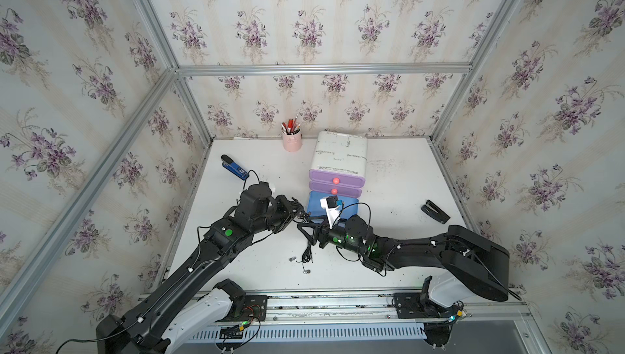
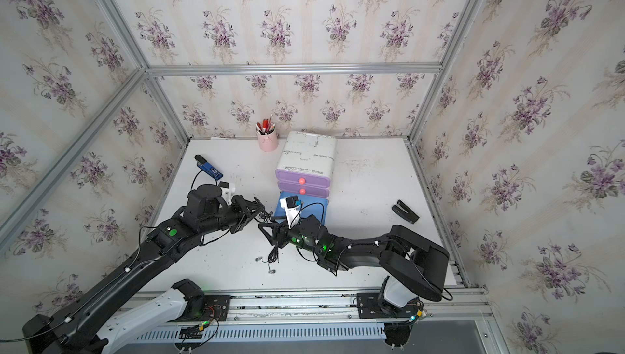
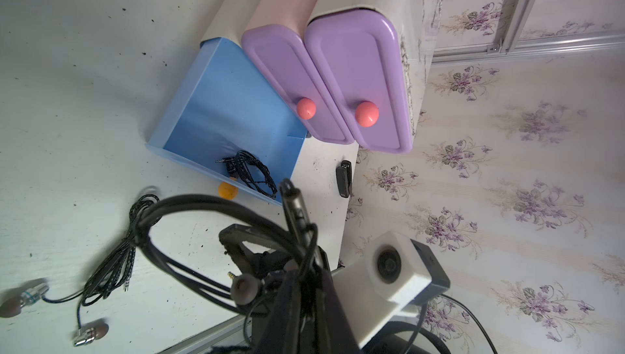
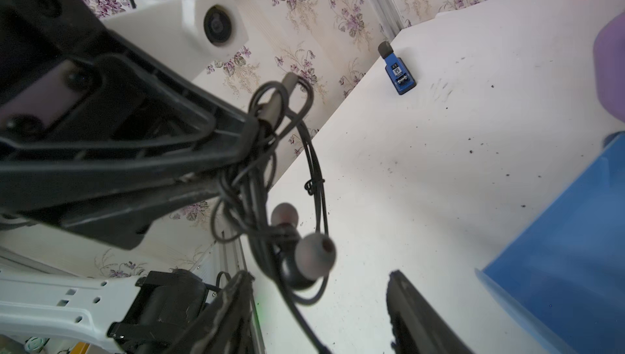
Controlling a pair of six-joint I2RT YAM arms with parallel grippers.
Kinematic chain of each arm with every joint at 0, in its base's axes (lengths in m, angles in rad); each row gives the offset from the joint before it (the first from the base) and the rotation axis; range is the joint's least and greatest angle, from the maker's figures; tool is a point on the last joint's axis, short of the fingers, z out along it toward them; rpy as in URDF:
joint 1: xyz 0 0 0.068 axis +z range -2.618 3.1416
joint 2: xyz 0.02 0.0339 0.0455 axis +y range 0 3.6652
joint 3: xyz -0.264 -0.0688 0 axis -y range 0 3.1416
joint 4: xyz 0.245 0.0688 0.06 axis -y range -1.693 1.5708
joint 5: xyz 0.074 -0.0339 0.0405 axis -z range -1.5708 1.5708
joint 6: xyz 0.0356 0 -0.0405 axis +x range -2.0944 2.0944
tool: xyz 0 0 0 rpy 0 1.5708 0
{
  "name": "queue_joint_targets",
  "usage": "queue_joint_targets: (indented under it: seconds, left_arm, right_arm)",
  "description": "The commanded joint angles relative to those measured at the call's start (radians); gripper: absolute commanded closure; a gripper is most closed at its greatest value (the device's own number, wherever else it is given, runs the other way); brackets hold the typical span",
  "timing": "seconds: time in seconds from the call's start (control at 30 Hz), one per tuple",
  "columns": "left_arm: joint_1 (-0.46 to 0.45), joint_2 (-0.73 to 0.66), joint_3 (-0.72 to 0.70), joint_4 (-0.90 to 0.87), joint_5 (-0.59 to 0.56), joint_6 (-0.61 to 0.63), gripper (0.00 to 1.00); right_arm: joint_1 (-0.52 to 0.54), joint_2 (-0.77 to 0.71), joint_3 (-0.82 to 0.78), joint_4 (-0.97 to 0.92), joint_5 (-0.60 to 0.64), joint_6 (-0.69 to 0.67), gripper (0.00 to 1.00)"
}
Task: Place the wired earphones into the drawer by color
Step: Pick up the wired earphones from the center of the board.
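The bundle's black cables hang just in front of the right gripper's open fingers, so that gripper should next move gently toward the left gripper and close on the cables by the earbuds.
My left gripper (image 1: 302,214) (image 3: 304,284) is shut on a bundle of black wired earphones (image 3: 203,200) (image 4: 314,254), held in the air just in front of the drawer (image 1: 338,163). The unit's light blue bottom drawer (image 3: 223,98) (image 2: 319,207) is pulled out, and another black earphone coil (image 3: 250,171) lies inside it. My right gripper (image 1: 304,230) (image 4: 319,278) is open right under the left one, with the hanging cable and an earbud between its fingers, not clamped. A third black set with silver buds (image 1: 306,257) (image 3: 111,267) lies on the table below.
Both purple drawers (image 3: 358,75) are closed. A pink pen cup (image 1: 291,139) stands at the back and a blue stamp with a black handle lies (image 1: 235,168) at the back left. To the right lies a black stapler (image 1: 435,212). The orange knob (image 3: 227,190) sticks out of the blue drawer's front.
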Motion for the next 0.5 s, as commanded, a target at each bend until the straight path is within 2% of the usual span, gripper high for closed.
queue_joint_targets:
  seconds: [0.0, 0.2, 0.3, 0.47]
  left_arm:
    - [-0.001, -0.005, -0.001, 0.02, 0.002, -0.003, 0.86]
    - [-0.002, -0.004, -0.004, 0.022, -0.001, -0.01, 0.86]
    - [-0.004, -0.002, -0.005, 0.022, -0.002, -0.009, 0.86]
    - [-0.004, -0.01, -0.005, 0.005, -0.014, -0.009, 0.83]
  right_arm:
    - [-0.008, 0.016, 0.02, -0.001, 0.018, -0.016, 0.36]
    - [-0.012, 0.043, 0.038, -0.005, 0.016, -0.013, 0.5]
    - [-0.02, 0.054, 0.04, 0.009, 0.002, 0.003, 0.64]
    - [-0.021, 0.048, 0.038, -0.002, -0.007, 0.002, 0.82]
